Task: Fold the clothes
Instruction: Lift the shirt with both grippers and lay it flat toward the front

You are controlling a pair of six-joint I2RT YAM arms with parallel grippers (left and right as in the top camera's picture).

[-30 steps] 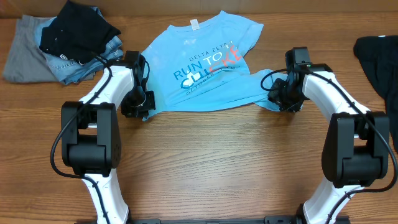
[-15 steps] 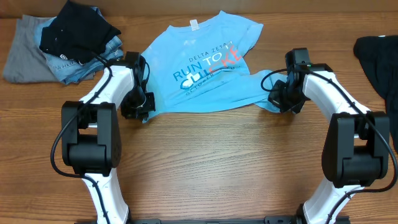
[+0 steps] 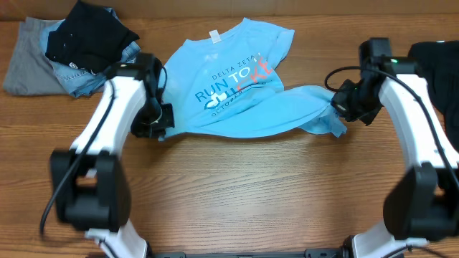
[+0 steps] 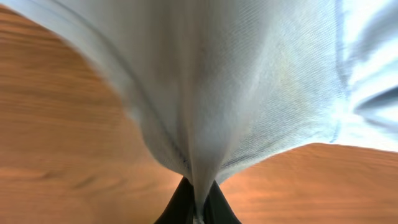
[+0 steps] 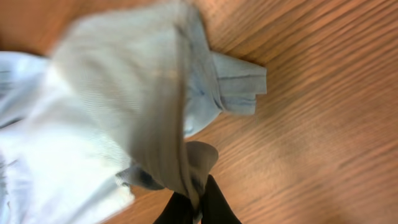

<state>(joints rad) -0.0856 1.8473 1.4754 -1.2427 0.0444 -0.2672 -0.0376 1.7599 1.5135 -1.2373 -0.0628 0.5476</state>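
Observation:
The tabletop beside the heap is outward of my left gripper. Next I will lift my left gripper with the shirt's sleeve, swing it outward and lower it to release.
The light sky-blue T-shirt lies at the table's middle back, printed side up, its near side stretched between both arms. My left gripper is shut on the shirt's sleeve. My right gripper is shut on the hem's right corner, where a loose flap hangs. In the left wrist view the cloth runs taut into the closed fingers. In the right wrist view the bunched cloth is pinched between the fingers above the wood.
A heap of garments stands at the back left: grey cloth, a denim-blue garment and a black garment on top. Another black garment lies at the right edge, close to my right arm.
Both grippers have lifted and pulled apart. The right one moved right and up with the hem. The shirt's near side is now stretched wider and the shirt has shifted slightly.

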